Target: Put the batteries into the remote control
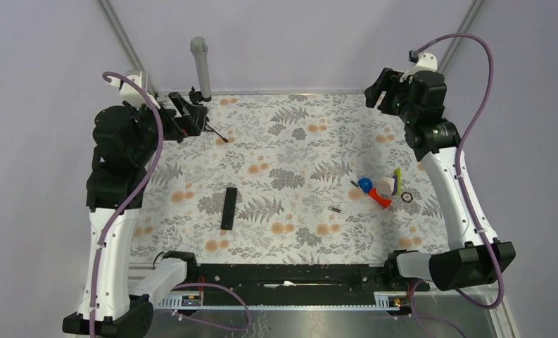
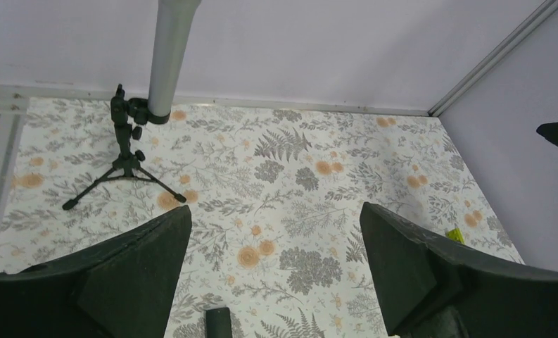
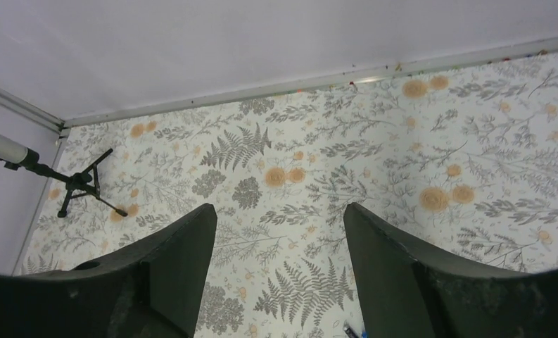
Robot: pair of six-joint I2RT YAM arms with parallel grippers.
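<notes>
Next, my left gripper's open fingers go back toward the base and down to the remote control below my gripper, astride its slim middle [image 1: 229,208].
The remote control [image 1: 229,208], a slim black bar, lies flat on the flowered table left of centre; only its end [image 2: 218,323] shows at the bottom of the left wrist view. One battery [image 1: 335,209], a tiny dark cylinder, lies to its right. My left gripper [image 1: 190,116] [image 2: 276,218] hovers open and empty at the far left corner, well away from the remote. My right gripper [image 1: 383,88] [image 3: 279,215] hangs open and empty at the far right corner, far from the battery.
A small black tripod [image 1: 216,130] [image 2: 124,151] [image 3: 79,184] carrying a grey tube [image 1: 200,67] [image 2: 170,56] stands at the far left. Red, blue and yellow toy pieces [image 1: 376,190] and a small ring [image 1: 407,198] lie right of the battery. White walls close the far and side edges.
</notes>
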